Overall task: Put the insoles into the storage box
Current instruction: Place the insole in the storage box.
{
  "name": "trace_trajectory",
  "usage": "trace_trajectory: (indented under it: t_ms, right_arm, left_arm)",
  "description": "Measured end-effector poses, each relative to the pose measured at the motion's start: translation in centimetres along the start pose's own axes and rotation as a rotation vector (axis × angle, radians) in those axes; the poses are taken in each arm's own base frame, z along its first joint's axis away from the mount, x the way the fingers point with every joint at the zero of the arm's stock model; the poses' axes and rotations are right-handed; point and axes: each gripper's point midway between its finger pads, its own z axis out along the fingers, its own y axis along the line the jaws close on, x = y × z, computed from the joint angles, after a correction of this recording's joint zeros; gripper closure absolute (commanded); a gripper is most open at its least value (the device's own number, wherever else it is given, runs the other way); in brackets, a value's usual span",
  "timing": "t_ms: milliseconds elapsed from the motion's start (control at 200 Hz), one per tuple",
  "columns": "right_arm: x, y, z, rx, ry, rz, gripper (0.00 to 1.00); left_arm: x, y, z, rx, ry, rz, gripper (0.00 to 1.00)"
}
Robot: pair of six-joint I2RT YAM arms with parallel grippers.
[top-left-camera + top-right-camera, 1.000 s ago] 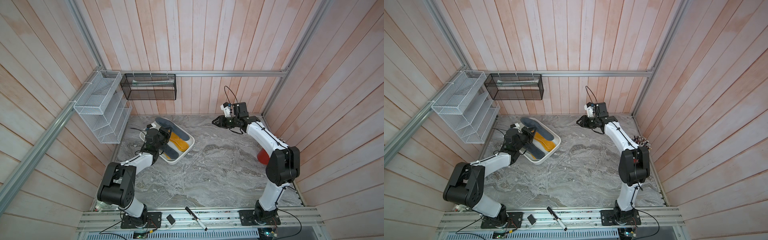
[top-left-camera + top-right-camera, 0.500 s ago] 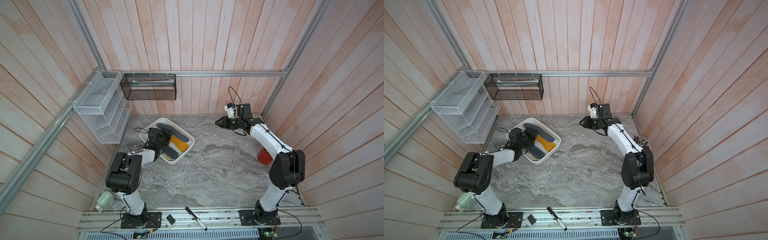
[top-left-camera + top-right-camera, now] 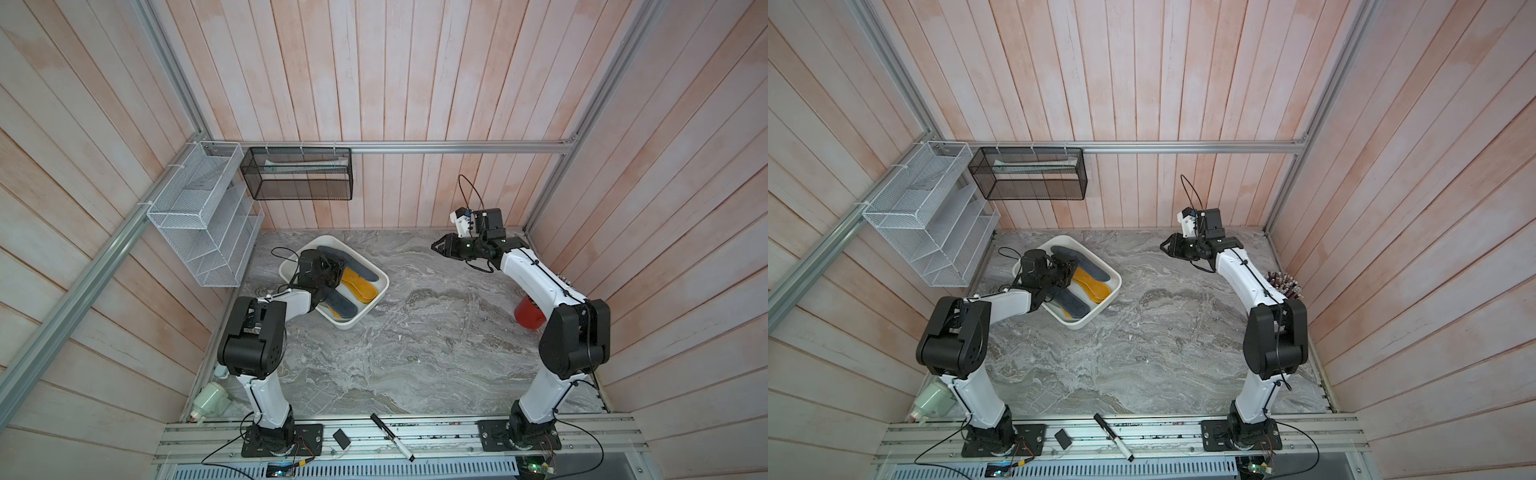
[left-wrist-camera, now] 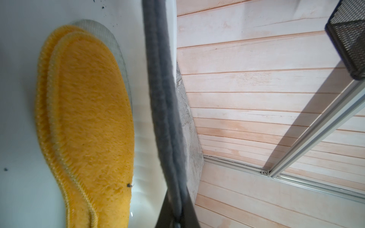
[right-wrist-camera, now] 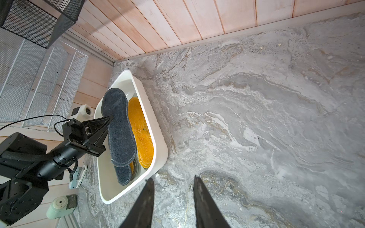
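The dark grey insole is already hanging over the box. My left gripper needs to move down next toward the orange-yellow insoles just below and let it go there.
The storage box (image 3: 366, 319) (image 3: 1099, 312) (image 5: 160, 156), a white tub, sits at the back left of the marble table. My left gripper (image 3: 333, 268) (image 3: 1066, 270) (image 4: 176, 195) (image 5: 109, 119) is shut on the edge of a dark grey fuzzy insole (image 3: 365, 270) (image 4: 164, 98) (image 5: 118, 126), held above the box. Inside lie orange-yellow insoles (image 3: 359, 284) (image 4: 87, 118) (image 5: 141, 132), another dark grey insole (image 3: 343, 304) (image 5: 122, 174) and a pale meshed insole (image 4: 116, 45) under the orange ones. My right gripper (image 3: 434, 246) (image 3: 1163, 246) (image 5: 172, 178) hangs open and empty over the back right of the table.
A white wire rack (image 3: 203, 232) and a black mesh basket (image 3: 297, 174) hang on the walls behind the box. A red cup (image 3: 528, 316) stands by the right wall under my right arm. A pale green dispenser (image 3: 210, 397) lies front left. A marker (image 3: 390, 436) rests on the front rail.
My left arm's elbow has swung forward, away from its base, while its gripper stays over the box, shut on the grey insole. The right gripper has drifted slightly to the right.
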Motion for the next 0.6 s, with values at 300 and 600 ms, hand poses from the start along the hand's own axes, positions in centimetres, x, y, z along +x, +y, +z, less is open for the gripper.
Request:
trace_trajectory:
  t_ms: [300,600]
  right_arm:
    - [-0.3,-0.3,-0.1,0.003,-0.008,0.013,0.65]
    - [-0.3,-0.3,-0.2,0.003,-0.009,0.020,0.63]
  left_arm:
    - [0.7,2.2,0.8,-0.051,0.042,-0.021,0.98]
    - [0.6,1.9,1.7,-0.039,0.063,-0.005,0.95]
